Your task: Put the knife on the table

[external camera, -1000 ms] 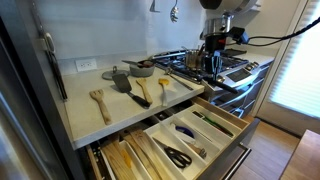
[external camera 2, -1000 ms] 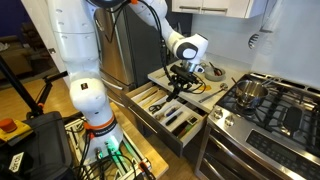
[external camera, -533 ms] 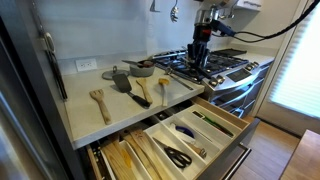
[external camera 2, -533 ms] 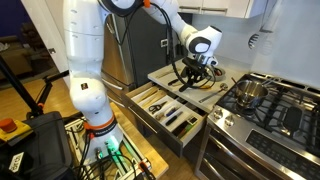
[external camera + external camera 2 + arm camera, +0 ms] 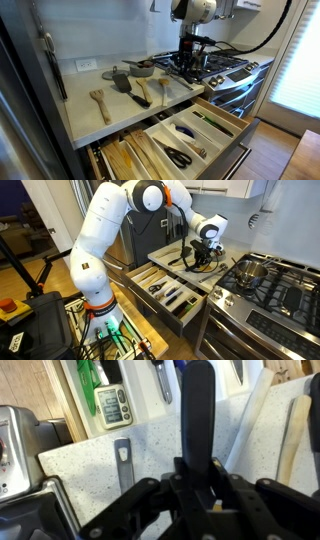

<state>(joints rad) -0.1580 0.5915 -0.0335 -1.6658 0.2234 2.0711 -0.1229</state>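
Note:
I will move my gripper down next and let go of the knife [image 5: 198, 410] on the bare table [image 5: 162, 452] beside the flat steel utensil, because that clear part of the table is just below my gripper.
My gripper [image 5: 200, 485] is shut on the knife [image 5: 198, 410]. Its black handle stands straight out of the jaws in the wrist view. The pale speckled table [image 5: 90, 460] lies right under it. In both exterior views the gripper [image 5: 190, 55] [image 5: 203, 256] hangs low over the end of the table [image 5: 88, 118] [image 5: 165, 257] next to the stove. The knife is too small to make out there.
Wooden spoons [image 5: 100, 102] [image 5: 295, 430] and a grey spatula [image 5: 120, 78] [image 5: 122, 460] lie on the table. The open drawer [image 5: 232, 128] below holds scissors [image 5: 178, 156] and a blue-handled utensil [image 5: 185, 130]. The steel stove [image 5: 222, 66] [image 5: 275, 285] carries a pot [image 5: 250, 272].
The gripper has carried the knife from above the open drawer across to over the table's end.

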